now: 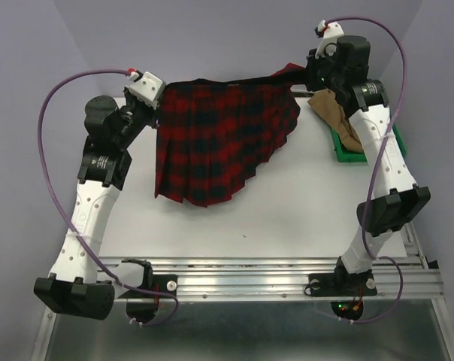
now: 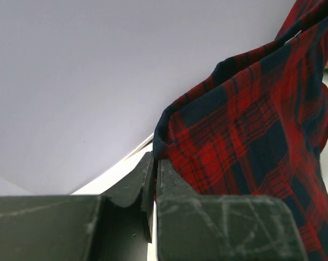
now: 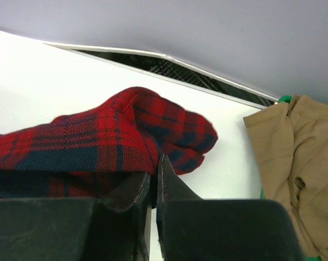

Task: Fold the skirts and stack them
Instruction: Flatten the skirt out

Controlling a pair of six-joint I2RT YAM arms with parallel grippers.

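Note:
Next, my right gripper raises the skirt's corner, then pulls it back and down to release. This is because open tabletop with room for the skirt lies below and back from the gripper.
The red plaid skirt (image 1: 223, 139) hangs stretched between my two grippers at the back of the table, its lower hem hanging in the air above the white surface. My left gripper (image 1: 158, 105) is shut on the skirt's left top corner (image 2: 163, 142). My right gripper (image 1: 308, 75) is shut on the right top corner, where the cloth (image 3: 126, 136) bunches over the fingers. The tan-brown skirt (image 1: 340, 113) lies crumpled in the green tray (image 1: 349, 156) at the back right, under the right arm; it also shows in the right wrist view (image 3: 294, 163).
The white table (image 1: 287, 210) runs forward to a metal rail (image 1: 272, 274) at the near edge. Purple walls close in the back and sides. The right arm's forearm (image 1: 385, 158) crosses above the tray.

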